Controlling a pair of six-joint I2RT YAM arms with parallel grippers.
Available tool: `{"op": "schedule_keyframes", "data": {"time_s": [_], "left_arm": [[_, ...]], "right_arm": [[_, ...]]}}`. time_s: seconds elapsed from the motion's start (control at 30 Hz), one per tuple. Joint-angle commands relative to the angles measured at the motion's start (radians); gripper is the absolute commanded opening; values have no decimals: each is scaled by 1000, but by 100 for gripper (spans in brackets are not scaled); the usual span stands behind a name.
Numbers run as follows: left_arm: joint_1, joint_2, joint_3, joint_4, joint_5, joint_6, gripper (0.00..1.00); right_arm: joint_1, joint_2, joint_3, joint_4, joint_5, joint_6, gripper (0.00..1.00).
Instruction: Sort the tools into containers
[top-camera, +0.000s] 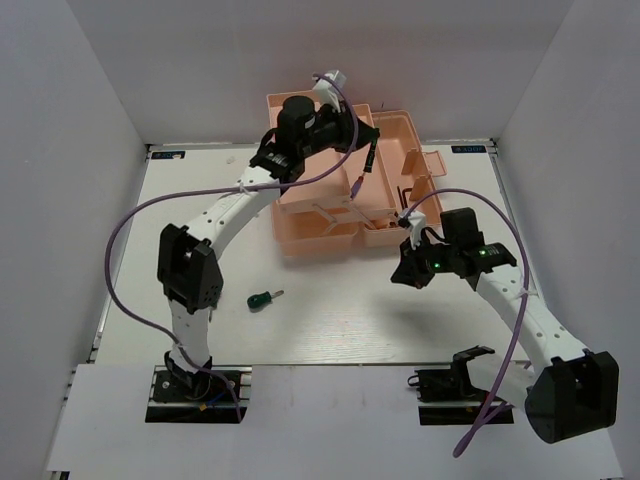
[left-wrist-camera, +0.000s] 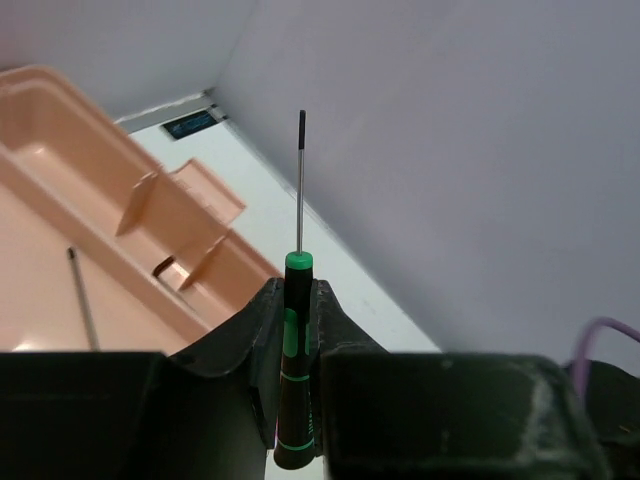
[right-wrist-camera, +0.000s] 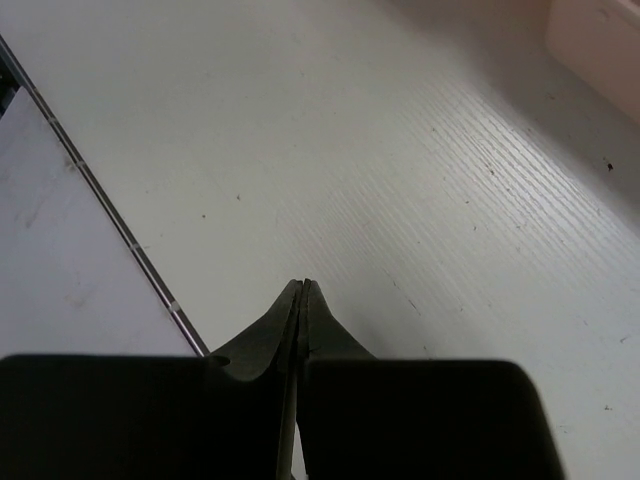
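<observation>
My left gripper should next go down toward the bare tray bottom (top-camera: 381, 186) (left-wrist-camera: 130, 315) beside the thin metal shaft and release the screwdriver there, since another screwdriver already lies in that tray.
The salmon-pink toolbox (top-camera: 316, 238) stands open at the back middle of the table. My left gripper (top-camera: 358, 130) hovers over it, shut on a green-and-black-handled screwdriver (left-wrist-camera: 296, 340) whose thin shaft (left-wrist-camera: 300, 180) points away toward the back. The held screwdriver shows as a dark bar in the top view (top-camera: 367, 162). A second stubby green-handled screwdriver (top-camera: 265, 299) lies on the table in front of the box. Dark hex keys (top-camera: 405, 196) lie in a right-hand compartment. My right gripper (top-camera: 408, 272) is shut and empty over the table, just in front of the box's right end.
In the left wrist view the box's tray (left-wrist-camera: 60, 120) with dividers (left-wrist-camera: 140, 200) lies lower left, and a thin metal shaft (left-wrist-camera: 82, 298) rests in it. White walls close in the back and sides. The box's corner shows in the right wrist view (right-wrist-camera: 600, 40).
</observation>
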Motion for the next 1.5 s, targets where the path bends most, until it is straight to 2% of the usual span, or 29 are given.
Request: {"op": "schedule_keyframes", "data": {"time_s": [0.0,0.2,0.33,0.43,0.47,0.5,0.53,0.57,0.6,0.7,0.77,0.8,0.87,0.93,0.97,1.03,1.07,1.1,1.13,1.17,1.2,1.23,1.27,1.3,1.33,1.37,1.4,1.47], "left_arm": [[-18,30,109,-77,-152,34,0],[-61,205,307,-219,-304,64,0],[-70,251,345,-321,-399,87,0],[-70,266,365,-361,-413,99,0],[-70,277,365,-387,-413,99,0],[-70,286,365,-387,-413,99,4],[-70,286,374,-397,-413,99,9],[-70,298,385,-407,-413,99,18],[-70,298,385,-407,-399,99,35],[-70,298,410,-407,-399,99,58],[-79,298,448,-417,-390,108,63],[-79,298,448,-417,-375,108,64],[-79,273,459,-403,-335,117,64],[-79,240,459,-403,-323,117,62],[-91,217,447,-403,-322,131,55],[-102,104,402,-403,-334,171,35],[-117,47,313,-415,-359,188,12],[-118,-18,252,-429,-443,203,4],[-131,-172,182,-462,-503,212,0],[-131,-259,8,-478,-567,212,0],[-131,-348,-86,-496,-633,196,0],[-131,-435,-181,-540,-777,147,6],[-131,-591,-355,-577,-837,109,31],[-110,-663,-438,-616,-897,66,44],[-110,-723,-581,-681,-940,-2,59],[-110,-773,-640,-726,-977,-45,72],[-110,-853,-697,-757,-999,-77,86],[-101,-907,-835,-849,-1010,-184,90]], "right_arm": [[-19,-27,-1,17,-26,-2,0],[-47,-62,-6,20,-42,7,0],[-74,-83,-10,23,-51,18,0],[-87,-85,-12,23,-63,21,0],[-93,-85,-11,26,-69,21,3],[-96,-84,-14,25,-75,21,9],[-99,-84,-14,20,-82,21,20],[-99,-79,-12,23,-88,19,34],[-101,-80,-12,26,-100,19,40],[-104,-77,-11,14,-126,-8,49],[-98,-73,-9,-10,-163,-49,50],[-95,-67,-6,-27,-175,-86,53],[-87,-44,-4,-57,-267,-147,53],[-72,-22,3,-67,-307,-172,52],[-62,-12,3,-75,-328,-222,49],[-13,15,8,-89,-370,-281,38],[19,22,6,-87,-390,-339,33],[65,41,8,-89,-396,-402,28],[89,50,9,-87,-393,-462,18],[146,61,9,-77,-382,-491,14],[175,97,20,-42,-346,-513,12],[282,110,28,-5,-321,-523,12],[319,133,38,9,-247,-530,19],[358,184,74,50,-177,-551,29],[467,209,89,61,-99,-554,36],[502,252,101,69,-64,-560,54],[533,274,142,83,55,-565,65],[652,356,179,138,130,-574,70]]}}
